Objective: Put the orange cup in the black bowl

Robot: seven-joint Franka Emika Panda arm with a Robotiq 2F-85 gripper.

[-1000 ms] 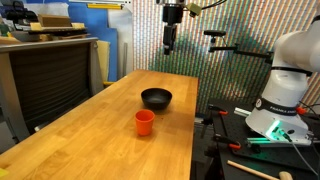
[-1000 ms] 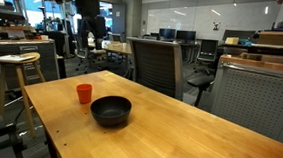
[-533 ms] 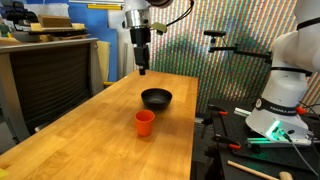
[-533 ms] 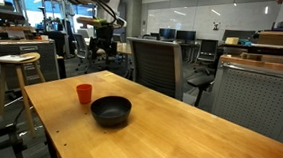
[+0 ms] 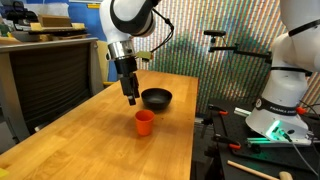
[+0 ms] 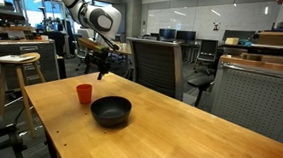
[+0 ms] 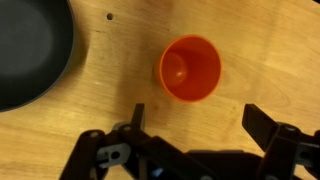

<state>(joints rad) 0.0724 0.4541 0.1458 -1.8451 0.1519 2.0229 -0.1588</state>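
The orange cup's opening faces up beyond my fingers, so next I will move my gripper toward it and down astride the edge of the cup's rim by the bowl [image 6: 91, 87] [image 7: 162, 68] to close.
The orange cup [image 5: 145, 122] stands upright and empty on the wooden table, also seen in an exterior view [image 6: 83, 93] and from above in the wrist view [image 7: 190, 69]. The black bowl [image 5: 156, 98] sits beside it, apart from it, empty [image 6: 110, 111]; its edge shows at the wrist view's left [image 7: 30, 50]. My gripper [image 5: 131, 98] hangs above the table, just above and beside the cup [image 6: 101, 74]. Its fingers are open and empty [image 7: 197, 118], with the cup a little beyond the fingertips.
The wooden table [image 5: 90, 140] has a front edge near a black robot base with cables [image 5: 250, 140]. A stool [image 6: 17, 65] and an office chair [image 6: 157, 65] stand beside the table.
The arm has swung down and across from high at the back to just above the cup. The cup and the bowl have not moved.
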